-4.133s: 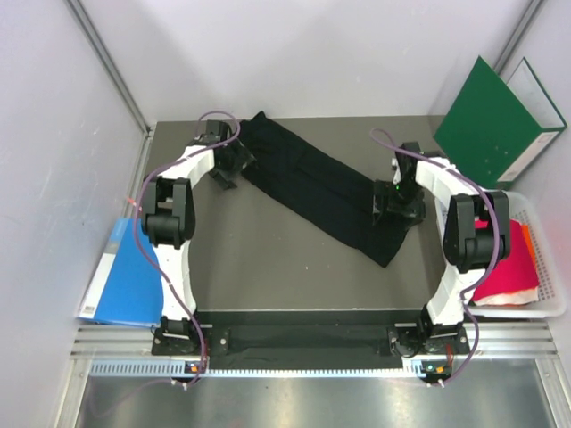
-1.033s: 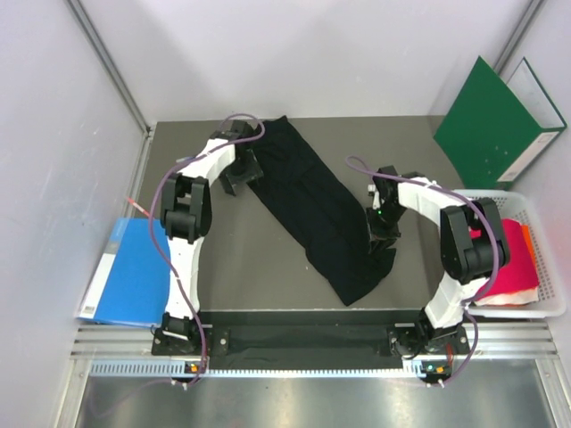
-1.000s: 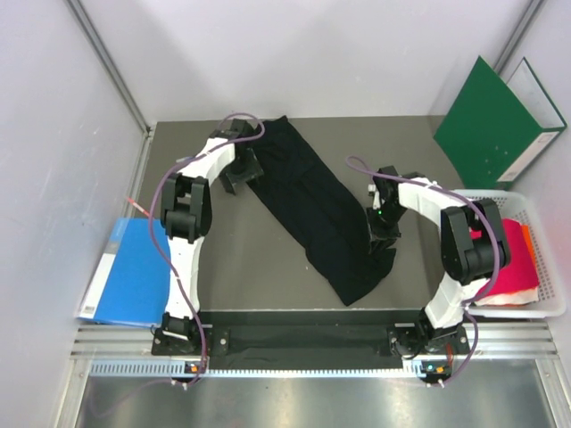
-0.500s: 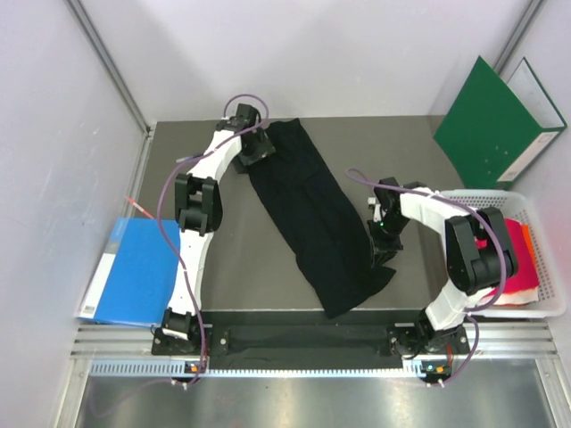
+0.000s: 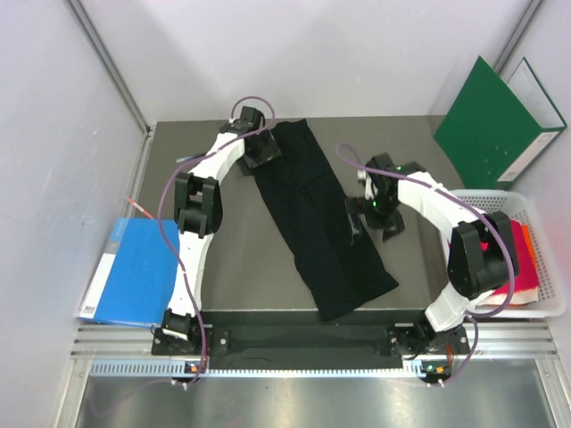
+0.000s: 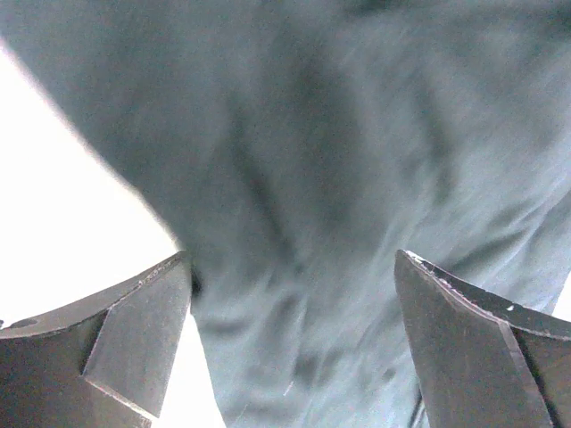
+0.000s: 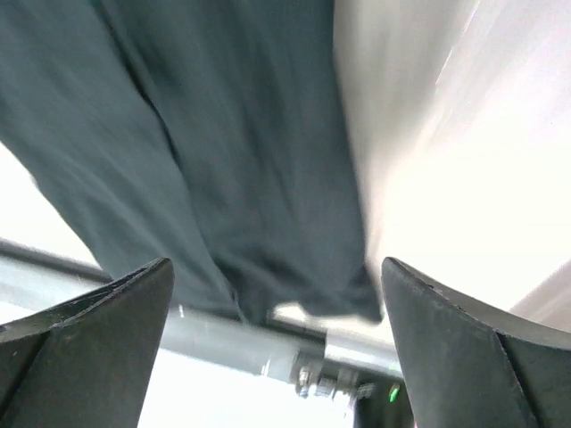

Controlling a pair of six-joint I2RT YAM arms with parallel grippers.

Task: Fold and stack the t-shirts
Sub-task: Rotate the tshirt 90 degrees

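The robot's right gripper will move outward and to the left in the top view and go down onto the folded t-shirt's basket-side edge near its far end (image 5: 324,163), because bare tabletop borders it.
The black t-shirt (image 5: 317,218) lies folded into a long strip, slanting from the table's far middle down to the front edge. My left gripper (image 5: 262,152) hovers at the strip's far left corner. It is open, and the left wrist view shows only black cloth (image 6: 303,178) under the gap of the gripper (image 6: 293,285). My right gripper (image 5: 372,218) is open over the strip's right edge and holds nothing. Through the spread gripper (image 7: 277,267), its wrist view shows the shirt's (image 7: 232,134) near end. A magenta-red t-shirt (image 5: 522,267) lies in the basket, partly hidden by my right arm.
A white basket (image 5: 546,312) stands at the right edge, with orange cloth (image 5: 533,250) beside the red shirt. A green folder (image 5: 486,120) leans at the far right corner. A blue folder (image 5: 134,272) lies off the table's left side. A metal rail (image 5: 303,343) runs along the front.
My right gripper has opened, let go of the black shirt's near end and moved up and away from the front edge. The left gripper stays open at the far end.
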